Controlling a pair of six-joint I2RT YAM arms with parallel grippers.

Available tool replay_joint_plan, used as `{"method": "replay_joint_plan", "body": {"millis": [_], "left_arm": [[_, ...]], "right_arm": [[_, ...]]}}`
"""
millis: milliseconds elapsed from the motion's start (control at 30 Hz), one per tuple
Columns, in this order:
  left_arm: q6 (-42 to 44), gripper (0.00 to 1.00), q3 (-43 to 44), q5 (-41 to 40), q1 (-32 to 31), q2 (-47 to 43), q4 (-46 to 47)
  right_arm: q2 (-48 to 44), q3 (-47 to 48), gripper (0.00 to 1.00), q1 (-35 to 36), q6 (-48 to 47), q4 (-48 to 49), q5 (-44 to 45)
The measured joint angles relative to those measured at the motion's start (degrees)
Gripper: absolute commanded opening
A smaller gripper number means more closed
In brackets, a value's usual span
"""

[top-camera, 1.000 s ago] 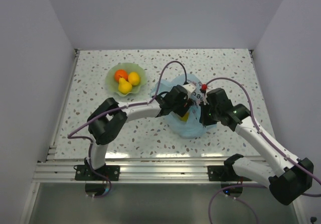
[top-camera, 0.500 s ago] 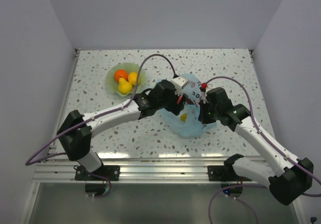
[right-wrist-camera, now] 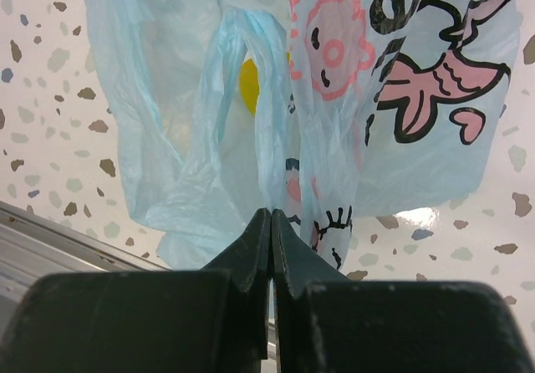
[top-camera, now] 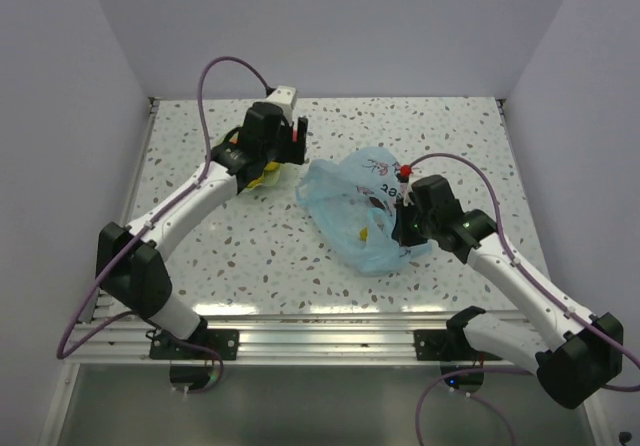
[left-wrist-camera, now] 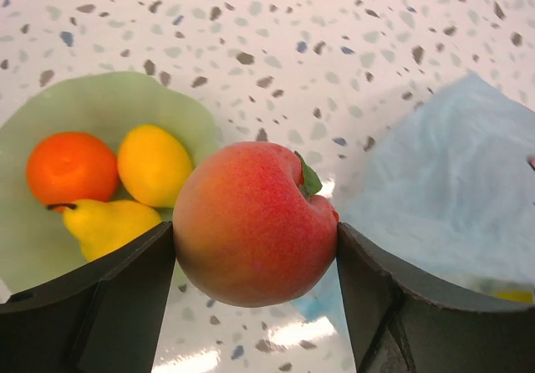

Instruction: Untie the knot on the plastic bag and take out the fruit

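The bowl's far side is bare beyond the orange and lemon, so my left gripper will move over it next, then go down and release the peach-pink fruit (left-wrist-camera: 255, 222).
My left gripper (top-camera: 291, 148) is shut on a peach-pink fruit (left-wrist-camera: 255, 222) and holds it above the table, next to the pale green bowl (left-wrist-camera: 84, 97). The light-blue plastic bag (top-camera: 345, 201) lies open at mid-table, its cartoon print facing up. No knot shows on it. My right gripper (top-camera: 400, 218) is shut on a fold of the bag (right-wrist-camera: 167, 97) at its right side and holds it up. A yellow fruit (right-wrist-camera: 248, 84) shows through the film inside the bag and also shows in the top view (top-camera: 365, 233).
The bowl (top-camera: 222, 153) sits back left, partly under my left arm. It holds an orange (left-wrist-camera: 71, 168), a lemon (left-wrist-camera: 153, 164) and a yellow pear (left-wrist-camera: 109, 227). Grey walls close three sides. A metal rail (top-camera: 300, 338) runs along the near edge.
My left arm has swung from the bag's mouth back and left to the bowl, carrying the peach-pink fruit. The right gripper has kept its hold on the bag.
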Motion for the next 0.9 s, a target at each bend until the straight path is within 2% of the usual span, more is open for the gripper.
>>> {"method": "replay_joint_plan", "body": {"millis": [200,467,600,700,900], "left_arm": [[0.1,0.38,6.1,-2.4,8.4,10.7,3.8],[0.3,0.46,14.9,-4.4,14.6,27.4,6.9],[0.4,0.53,17.4,-5.3,16.2,30.3,8.6],[0.6,0.64,19.1,-5.5,16.4,31.5,9.4],[1.4,0.76,19.3,-5.5,16.4,31.9,9.7]], "right_arm": [[-0.4,0.0,0.0,0.0,0.0,0.2,-1.2],[-1.4,-0.8,0.0,0.0,0.1,0.2,-1.4],[-1.6,-1.7,0.0,0.0,0.1,0.2,-1.4],[-1.8,-2.4,0.0,0.0,0.1,0.0,-1.4],[-1.8,-2.6,0.0,0.0,0.2,0.1,-1.4]]}}
